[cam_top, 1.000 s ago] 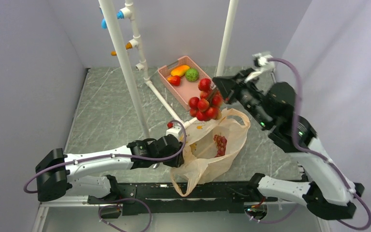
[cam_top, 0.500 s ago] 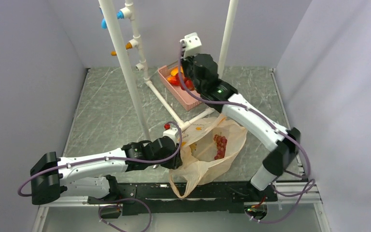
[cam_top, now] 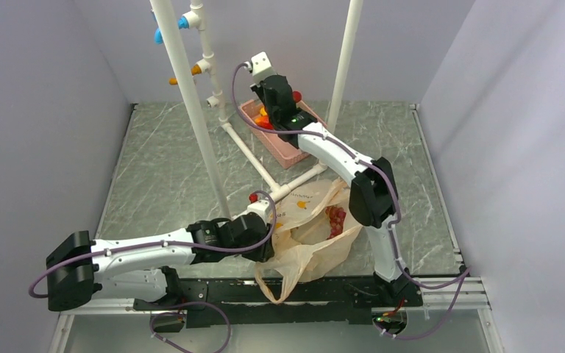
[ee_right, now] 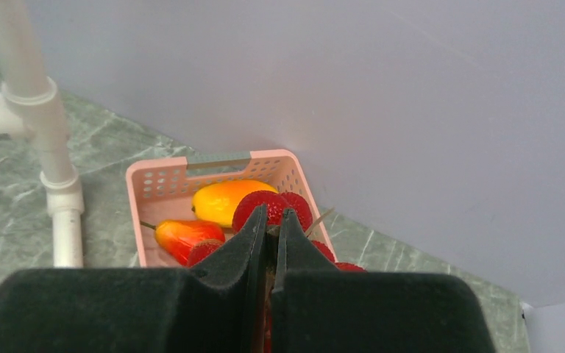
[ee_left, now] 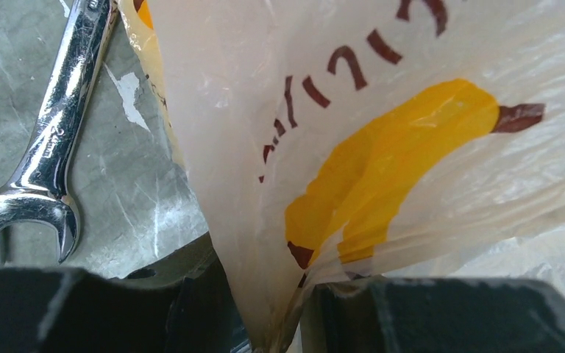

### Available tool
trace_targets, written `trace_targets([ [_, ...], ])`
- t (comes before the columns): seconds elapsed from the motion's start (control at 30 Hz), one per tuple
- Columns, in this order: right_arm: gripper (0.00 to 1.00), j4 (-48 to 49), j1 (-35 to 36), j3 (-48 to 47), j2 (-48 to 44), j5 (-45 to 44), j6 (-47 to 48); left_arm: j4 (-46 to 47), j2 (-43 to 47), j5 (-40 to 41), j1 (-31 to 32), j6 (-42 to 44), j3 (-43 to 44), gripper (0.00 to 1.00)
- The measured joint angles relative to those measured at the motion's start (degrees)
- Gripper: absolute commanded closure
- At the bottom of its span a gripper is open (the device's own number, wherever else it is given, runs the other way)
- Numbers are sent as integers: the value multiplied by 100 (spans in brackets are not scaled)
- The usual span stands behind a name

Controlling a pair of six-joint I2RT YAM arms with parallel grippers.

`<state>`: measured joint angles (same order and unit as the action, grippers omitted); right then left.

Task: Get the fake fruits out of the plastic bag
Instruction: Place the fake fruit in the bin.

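Note:
Next, my right gripper lowers to its right in the top view to the basket's empty near end (cam_top: pixel 287 150), which lies below, and releases the fruit's stem.
The peach-beige plastic bag (cam_top: pixel 310 237) lies open at the near middle of the table. A bunch of red-purple grapes (cam_top: pixel 335 219) shows inside it; no other fruit shows in the bag. My left gripper (cam_top: pixel 261 246) is shut on the bag's left rim; in the left wrist view the film (ee_left: pixel 382 169) is pinched between the jaws (ee_left: pixel 272 327). My right gripper (ee_right: pixel 272 215) is shut on the stem of a bunch of round red fake fruits (ee_right: pixel 274 206), held just above the pink basket (ee_right: pixel 162 184). From above, the right gripper (cam_top: pixel 272 118) is over the basket (cam_top: pixel 288 147).
The basket holds a yellow-orange oval fruit (ee_right: pixel 224 200) and an elongated red-orange fruit (ee_right: pixel 184 234). A white pipe frame (cam_top: pixel 191 95) stands left of the basket, with a pipe (cam_top: pixel 254 154) lying on the table. A steel wrench (ee_left: pixel 51 147) lies beside the bag.
My right arm has swung left and back from above the bag to over the pink basket, carrying the red bunch. My left gripper has kept its hold on the bag.

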<state>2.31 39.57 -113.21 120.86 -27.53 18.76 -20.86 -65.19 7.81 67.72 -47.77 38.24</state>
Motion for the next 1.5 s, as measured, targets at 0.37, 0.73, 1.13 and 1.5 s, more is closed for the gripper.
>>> trace_targets([
  [0.37,97,-262,-514,-442,761,208,-334,0,173,31,2,4,-39,62],
  [0.73,49,-953,-614,-527,905,431,-890,-46,155,63,2,24,39,59],
  [1.13,33,-2511,-540,-1362,684,636,-1556,-105,155,186,2,-2,205,59],
  [1.5,35,-3536,-24,431,-3045,1493,-3056,-79,22,363,101,-131,490,58],
])
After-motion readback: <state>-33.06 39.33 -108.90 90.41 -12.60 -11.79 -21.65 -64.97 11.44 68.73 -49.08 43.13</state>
